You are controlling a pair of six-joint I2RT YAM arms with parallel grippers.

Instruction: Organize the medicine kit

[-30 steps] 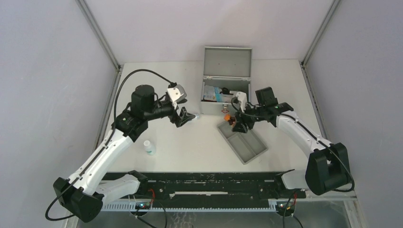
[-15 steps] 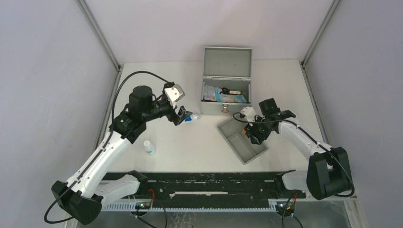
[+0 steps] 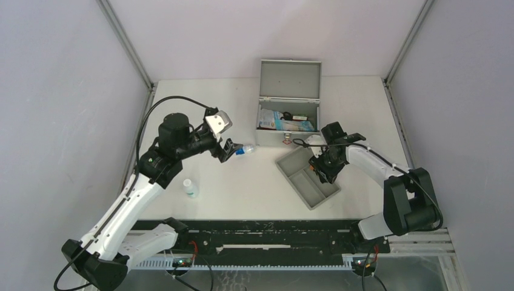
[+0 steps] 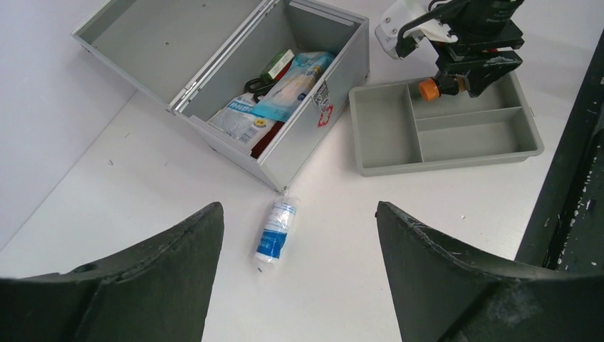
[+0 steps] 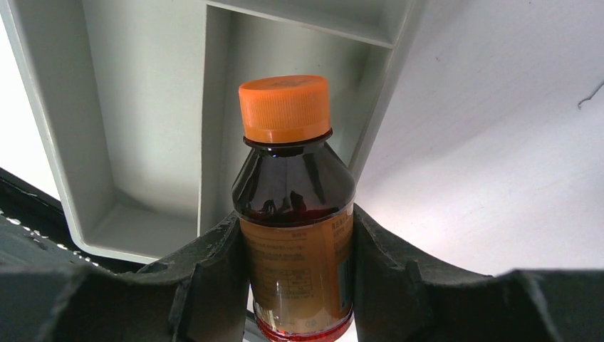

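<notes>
The empty small section of the tray [image 5: 350, 89] is below my right gripper, so I will lower the brown bottle lengthwise between its sides and release it there.
The medicine kit [image 3: 289, 115], a grey metal box, stands open at the back with packets inside; it also shows in the left wrist view [image 4: 313, 121]. My right gripper [image 3: 319, 168] is shut on a brown bottle with an orange cap [image 5: 292, 178] and holds it over the shallow grey tray [image 3: 306, 182], above a small compartment [image 5: 142, 107]. My left gripper [image 3: 227, 150] is open and empty, above the table. A blue-and-white wrapped roll [image 4: 276, 229] lies on the table just ahead of it, by the kit's front corner.
A small white bottle [image 3: 190, 188] stands on the table under the left arm. The tray [image 4: 441, 128] lies slanted in front of the kit. A black rail runs along the near table edge [image 3: 260, 233].
My right gripper has carried the brown bottle from the kit's front down over the tray. My left gripper has barely moved, leaving the roll on the table.
</notes>
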